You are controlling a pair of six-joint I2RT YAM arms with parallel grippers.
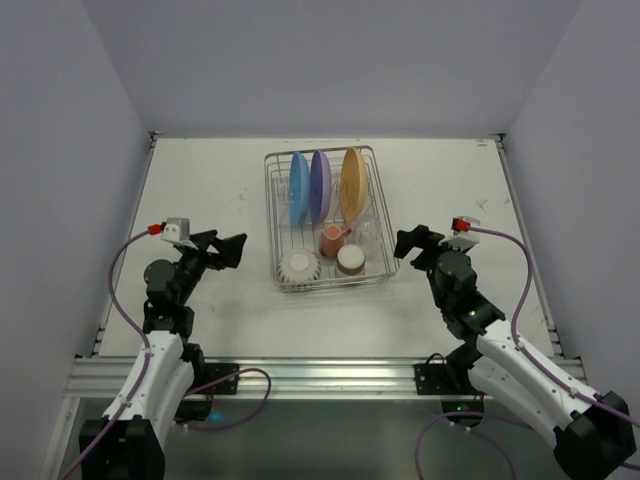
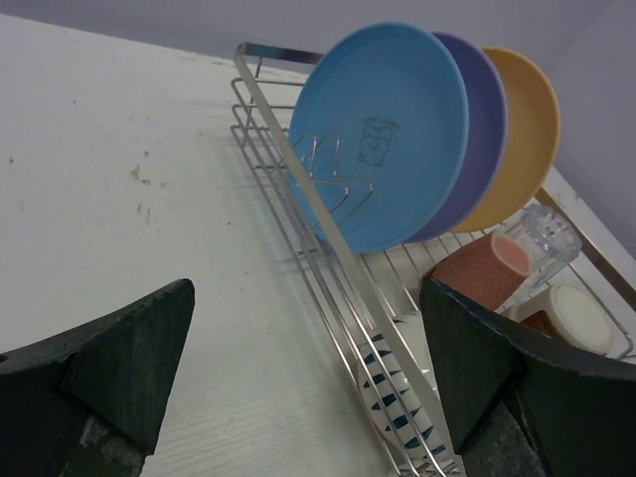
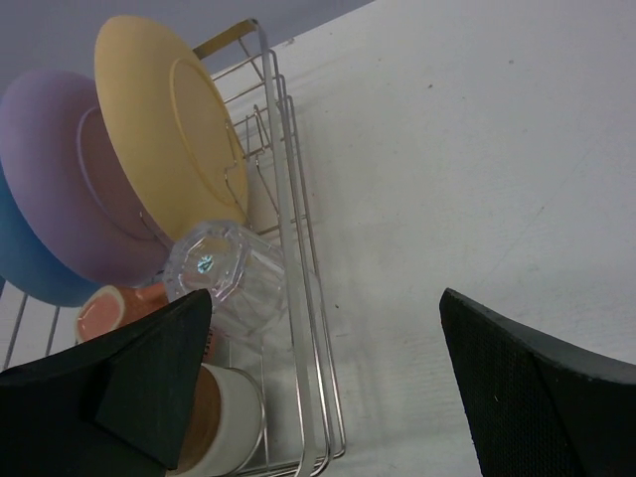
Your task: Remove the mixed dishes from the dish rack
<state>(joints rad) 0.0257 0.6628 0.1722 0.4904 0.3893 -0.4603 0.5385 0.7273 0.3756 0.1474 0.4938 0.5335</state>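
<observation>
The blue plate stands outward of my left gripper, nearest in the row. My left gripper needs to reach outward and across the rack's side to it, with its fingers astride the plate's near rim.
The dish rack stands mid-table. A blue plate, a purple plate and a yellow-orange plate stand upright in its slots. Nearer me lie a pink mug, a clear glass, a brown-and-cream cup and a white ribbed bowl. My left gripper is open and empty, just left of the rack. Its view looks along the rim at the blue plate and bowl. My right gripper is open and empty just right of the rack, facing the glass and cup.
The white tabletop is bare left and right of the rack. Grey walls close it in on three sides. A metal rail runs along the near edge by the arm bases.
</observation>
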